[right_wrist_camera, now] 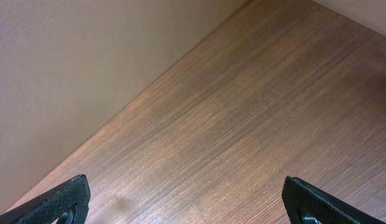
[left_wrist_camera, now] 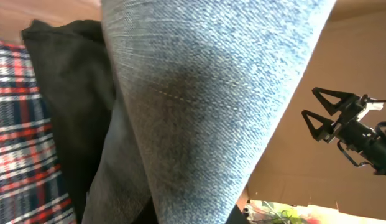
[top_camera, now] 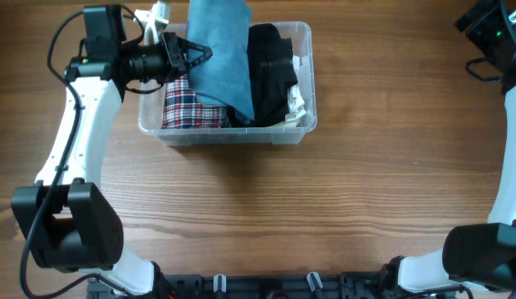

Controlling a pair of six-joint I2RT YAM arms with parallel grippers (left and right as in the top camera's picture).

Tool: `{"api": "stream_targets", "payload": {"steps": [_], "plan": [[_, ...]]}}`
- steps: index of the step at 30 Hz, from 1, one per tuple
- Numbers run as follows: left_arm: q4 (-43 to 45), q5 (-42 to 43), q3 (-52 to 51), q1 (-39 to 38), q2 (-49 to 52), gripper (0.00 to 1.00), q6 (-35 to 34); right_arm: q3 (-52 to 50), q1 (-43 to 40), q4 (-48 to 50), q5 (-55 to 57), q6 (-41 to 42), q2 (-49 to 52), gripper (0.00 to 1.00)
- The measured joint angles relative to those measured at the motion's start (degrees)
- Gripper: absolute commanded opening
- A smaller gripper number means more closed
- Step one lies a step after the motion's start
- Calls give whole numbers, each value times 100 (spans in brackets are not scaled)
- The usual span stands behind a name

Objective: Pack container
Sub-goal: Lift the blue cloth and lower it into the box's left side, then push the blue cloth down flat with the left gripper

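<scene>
My left gripper should next lower the denim [left_wrist_camera: 211, 93] to the left in the overhead view and let go of it over the red plaid garment [left_wrist_camera: 28, 137], because that garment lies below it that way.
The clear container [top_camera: 301, 31] stands at the far middle-left of the table. In it lie a red plaid garment [top_camera: 189, 106] at the left, a black garment [top_camera: 270, 71] at the right and something white [top_camera: 296, 101] by the right wall. A blue denim garment [top_camera: 220, 50] slants over the middle, its top past the far rim. My left gripper [top_camera: 198, 55] is at the denim's left edge and shut on it. In the left wrist view the denim [left_wrist_camera: 211, 93] is between the fingertips, which show at the bottom edge. My right gripper [right_wrist_camera: 186, 199] is open and empty over bare wood at the far right [top_camera: 476, 21].
A white part of my left gripper is at the container's back left corner. The left wrist view shows the black garment [left_wrist_camera: 68, 81], the plaid [left_wrist_camera: 18, 143], a brown cardboard surface [left_wrist_camera: 348, 56] and my right gripper [left_wrist_camera: 329, 115] in the distance. A wall [right_wrist_camera: 68, 74] borders the table by my right gripper.
</scene>
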Motion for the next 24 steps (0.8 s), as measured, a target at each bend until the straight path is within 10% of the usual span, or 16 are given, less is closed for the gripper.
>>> {"api": "stream_targets", "payload": {"steps": [12, 14, 16, 19, 24], "plan": [[-831, -1683, -590, 686, 0, 6, 649, 0, 0, 2, 0, 0, 0, 100], [-927, -2409, -590, 557, 0, 26, 763, 0, 0, 2, 0, 0, 0, 100], [-925, -3008, -590, 389, -7, 74, 846, 0, 0, 0, 0, 0, 0, 100], [-911, -3392, -590, 337, -4, 89, 918, 0, 0, 0, 0, 0, 0, 100], [-1152, -3574, -343, 184, -122, 86, 955, 0, 0, 2, 0, 0, 0, 100]]}}
